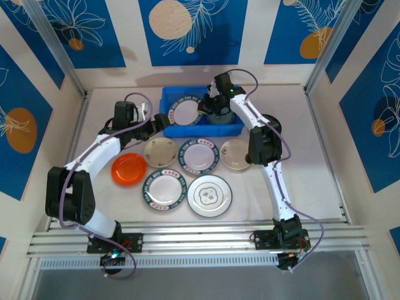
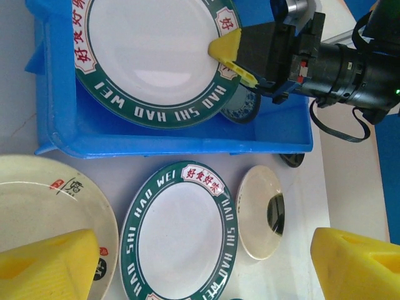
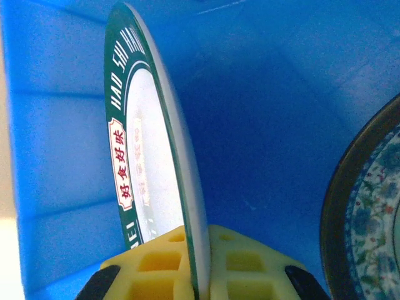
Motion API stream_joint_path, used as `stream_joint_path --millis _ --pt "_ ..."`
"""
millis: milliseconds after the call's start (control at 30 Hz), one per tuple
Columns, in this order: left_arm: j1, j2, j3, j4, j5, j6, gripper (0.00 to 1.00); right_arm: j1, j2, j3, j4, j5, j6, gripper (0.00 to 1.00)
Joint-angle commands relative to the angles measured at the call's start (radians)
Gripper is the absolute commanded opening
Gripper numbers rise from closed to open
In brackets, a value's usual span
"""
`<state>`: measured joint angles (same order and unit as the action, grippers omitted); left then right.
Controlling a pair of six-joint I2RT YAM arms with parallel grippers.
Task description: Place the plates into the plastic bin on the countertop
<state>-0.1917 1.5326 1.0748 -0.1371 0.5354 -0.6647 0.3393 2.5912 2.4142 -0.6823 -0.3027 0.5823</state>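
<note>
My right gripper moves down beside the teal-patterned plate (image 3: pixel 369 212) next, then releases the held plate.
The blue plastic bin (image 1: pixel 172 130) stands at the back of the countertop (image 1: pixel 294 181). Inside it, my right gripper (image 1: pixel 209 105) is shut on the rim of a green-rimmed plate (image 1: pixel 186 112). That held plate (image 3: pixel 144 169) runs edge-on between the yellow fingers (image 3: pixel 250 262) of the right gripper (image 3: pixel 199 250), with a teal-patterned plate (image 3: pixel 369 212) lying beside it. My left gripper (image 1: pixel 159 123) hangs open at the bin's front left. To the front right of the left gripper (image 2: pixel 200 269) lies another green-rimmed plate (image 2: pixel 178 231), with nothing between the gripper's wide-apart fingers (image 2: pixel 50 262).
In front of the bin lie an orange plate (image 1: pixel 129 169), two cream plates (image 1: pixel 160 152) (image 1: pixel 236 154) and three green-rimmed ones (image 1: pixel 199 155) (image 1: pixel 165 189) (image 1: pixel 210 195). A black plate (image 1: pixel 273 122) sits behind the right arm. Aluminium rails (image 1: pixel 187 234) border the near edge.
</note>
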Motion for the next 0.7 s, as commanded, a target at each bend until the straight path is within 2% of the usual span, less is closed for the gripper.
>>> stream_joint_path --millis 0,333,500,667 --pt "0.013 0.008 -0.014 0.035 0.030 -0.013 0.87 0.004 0.032 0.080 -0.023 -0.034 0.019 0.00" --pt "0.010 0.002 -0.041 0.043 0.033 -0.018 0.87 0.014 0.129 0.195 -0.086 -0.015 0.037 0.00" --pt "0.008 0.000 -0.041 0.042 0.031 -0.017 0.87 0.023 0.135 0.214 -0.122 0.041 0.020 0.00" --pt "0.006 0.003 -0.043 0.049 0.028 -0.022 0.86 0.034 0.135 0.222 -0.155 0.088 -0.002 0.22"
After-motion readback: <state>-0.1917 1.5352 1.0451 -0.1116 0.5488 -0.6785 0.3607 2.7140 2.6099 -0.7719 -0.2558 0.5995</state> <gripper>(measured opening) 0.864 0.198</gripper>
